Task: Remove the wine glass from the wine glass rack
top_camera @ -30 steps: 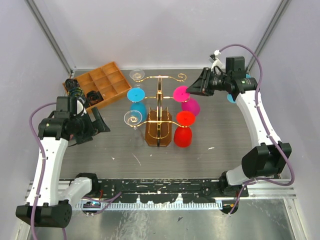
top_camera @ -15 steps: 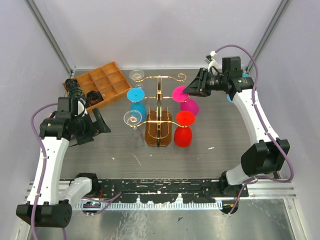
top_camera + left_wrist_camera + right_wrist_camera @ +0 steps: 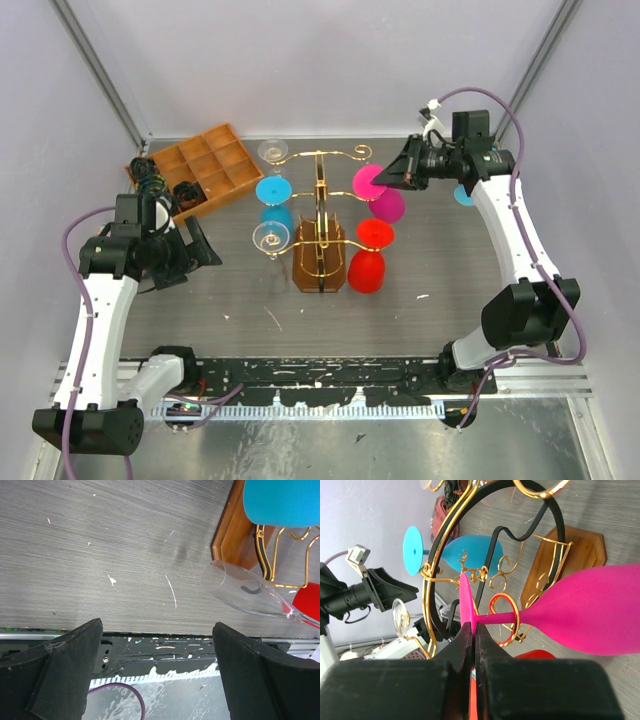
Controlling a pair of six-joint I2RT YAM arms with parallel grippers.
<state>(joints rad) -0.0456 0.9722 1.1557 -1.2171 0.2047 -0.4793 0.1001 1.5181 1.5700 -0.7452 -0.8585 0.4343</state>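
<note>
Tabletop by the blue object lies below my right gripper, to its right in the top view: I need to lower the inverted glass there, turning it foot-down, and release.
The gold wire wine glass rack point(image 3: 318, 200) stands on its amber-brown base point(image 3: 320, 272) at mid-table. A pink wine glass point(image 3: 382, 200) hangs upside down on its middle right arm. My right gripper point(image 3: 388, 180) is shut on the edge of that glass's flat foot. In the right wrist view the gripper point(image 3: 472, 630) pinches the foot, and the stem passes through a gold scroll loop point(image 3: 506, 617) to the pink bowl point(image 3: 592, 610). A blue glass point(image 3: 272, 202), a red glass point(image 3: 368, 262) and two clear glasses point(image 3: 265, 238) also hang there. My left gripper point(image 3: 205, 250) is open and empty, left of the rack.
An orange-brown compartmented tray point(image 3: 205, 165) sits at the back left with dark items in it. A blue object point(image 3: 464, 195) lies behind my right arm. In the left wrist view a clear glass point(image 3: 245, 597) hangs by the base point(image 3: 230, 535), above the table's near edge.
My right gripper has pulled slightly to the right with the pink glass's foot in it. The pink glass has shifted outward on its arm. The left arm has not moved.
</note>
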